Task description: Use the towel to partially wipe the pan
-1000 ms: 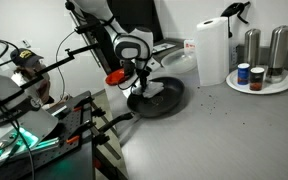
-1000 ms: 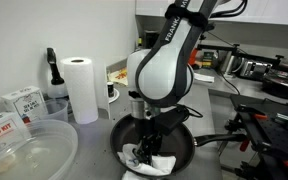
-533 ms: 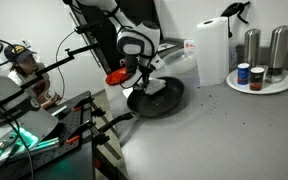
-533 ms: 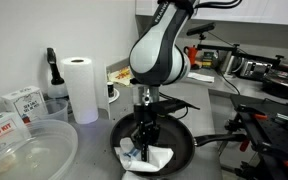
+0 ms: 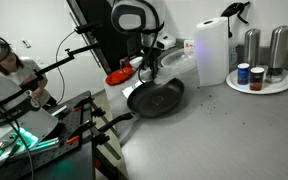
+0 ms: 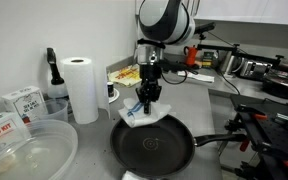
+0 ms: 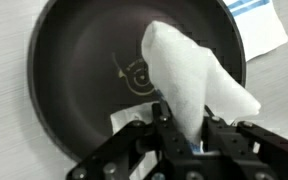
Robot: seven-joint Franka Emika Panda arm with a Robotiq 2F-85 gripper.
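Observation:
Next, my gripper moves past the pan's right rim and then down to the bare counter beyond it, since that spot is clear for releasing the towel.
A black pan (image 6: 152, 147) sits on the grey counter; it also shows in an exterior view (image 5: 154, 98) and fills the wrist view (image 7: 84, 70). My gripper (image 6: 147, 103) is shut on a white towel (image 6: 144, 116) and holds it hanging in the air above the pan's far rim. The towel hangs clear of the pan. In the wrist view the towel (image 7: 189, 85) is pinched between the fingers (image 7: 189, 140) and drapes over the pan below. In an exterior view the gripper (image 5: 147, 68) is above the pan's back edge.
A paper towel roll (image 6: 80, 88) and boxes (image 6: 22, 103) stand beside the pan, with a clear plastic bowl (image 6: 29, 155) in front. Metal canisters (image 5: 265, 48) and jars on a plate (image 5: 259, 83) stand further along the counter. The pan handle (image 6: 216, 142) points outward.
My gripper has lifted up out of the pan with the towel in it; the towel left the pan's floor and now hangs above the rim.

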